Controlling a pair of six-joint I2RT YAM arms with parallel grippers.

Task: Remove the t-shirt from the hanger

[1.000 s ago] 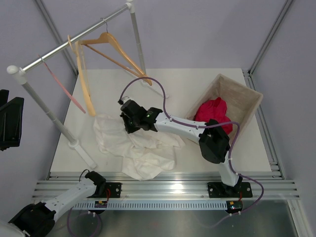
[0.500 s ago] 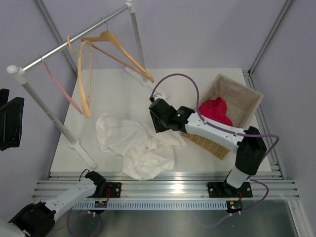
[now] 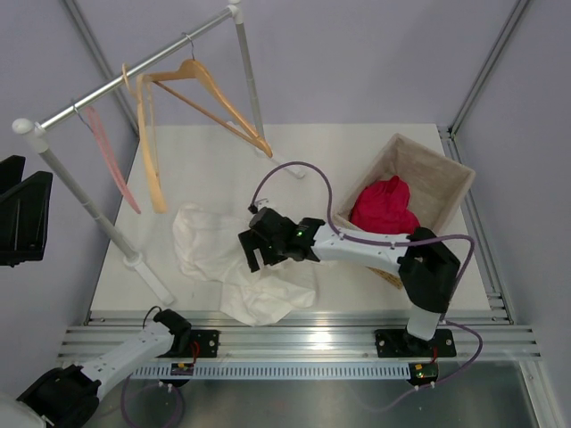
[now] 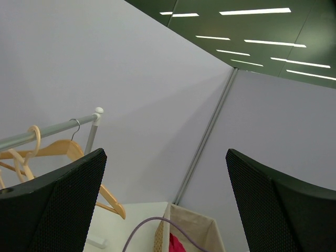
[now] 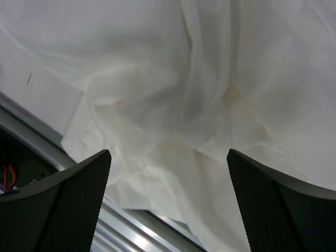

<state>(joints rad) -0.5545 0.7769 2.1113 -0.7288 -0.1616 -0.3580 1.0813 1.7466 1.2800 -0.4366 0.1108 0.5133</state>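
The white t-shirt (image 3: 223, 254) lies crumpled off the hanger, so my open right gripper will go down and close on the shirt's raised middle folds.
The white t-shirt (image 3: 223, 254) lies crumpled on the table, off the hanger, and its folds fill the right wrist view (image 5: 199, 94). The honey-tan hanger (image 3: 214, 98) hangs bare on the rail by its silver hook, and shows in the left wrist view too (image 4: 58, 148). My right gripper (image 3: 253, 251) hovers low over the shirt's near part, open (image 5: 168, 152), with nothing between its fingers. My left gripper (image 3: 16, 183) is raised at the far left, open (image 4: 165, 152), empty and pointing up toward the wall.
A paler wooden hanger (image 3: 147, 152) and a thin pink hanger (image 3: 111, 160) hang on the same rail (image 3: 134, 76), whose near post (image 3: 98, 214) stands left of the shirt. A woven basket (image 3: 446, 178) at right holds a red cloth (image 3: 384, 205). The metal table edge (image 5: 121, 226) runs just below the shirt.
My right gripper has opened and let go of the t-shirt, swung right, then come back over the shirt's near part. The hangers are swaying on the rail.
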